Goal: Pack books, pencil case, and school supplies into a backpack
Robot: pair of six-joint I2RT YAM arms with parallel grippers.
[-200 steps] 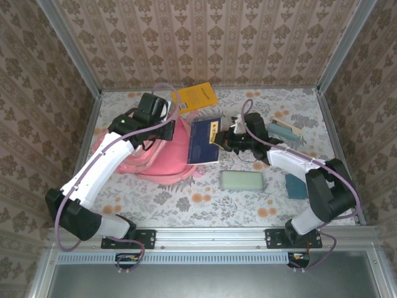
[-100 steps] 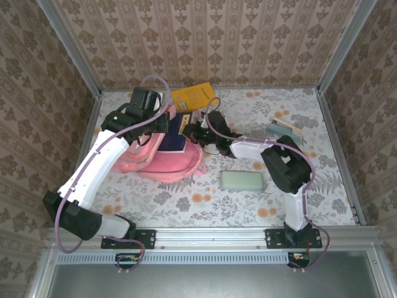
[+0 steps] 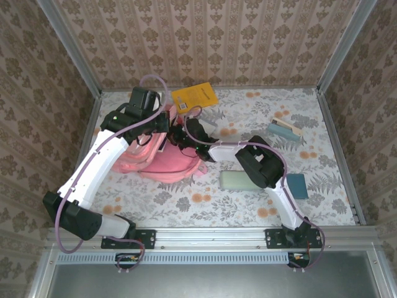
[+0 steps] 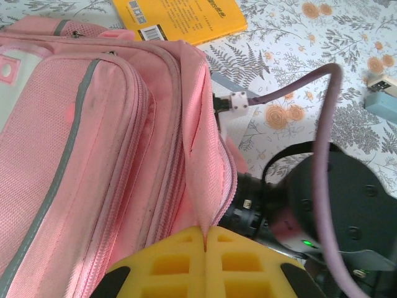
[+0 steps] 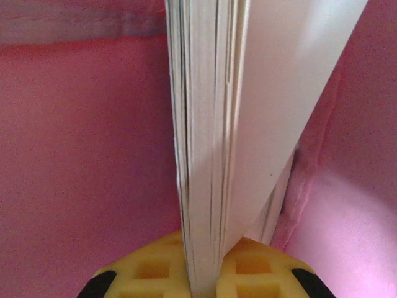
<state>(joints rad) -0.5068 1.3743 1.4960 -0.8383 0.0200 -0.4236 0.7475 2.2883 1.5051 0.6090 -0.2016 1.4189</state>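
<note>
The book has pink lining standing on both sides of it, so my right gripper will next carry it deeper into the backpack's opening, toward the flap my left gripper holds, and let go of it.
The pink backpack lies left of centre, its top towards the back. My left gripper is shut on the edge of its opening flap, and the pink fabric is pinched between the yellow pads. My right gripper is shut on a book, whose white page edges stand upright between the pads with pink lining on both sides. From above, that gripper reaches into the backpack's mouth. A yellow-orange book lies behind the backpack. The mint-green pencil case lies on the table right of it.
A light blue box with a cream-coloured piece beside it lies at the back right, and a teal piece sits further forward on the right. The right arm's black wrist and purple cable cross close beside the backpack opening. Patterned walls enclose the table.
My right gripper has carried the dark navy book leftwards from the table's middle into the backpack's opening. The left gripper has kept its hold on the flap, shifting only slightly.
</note>
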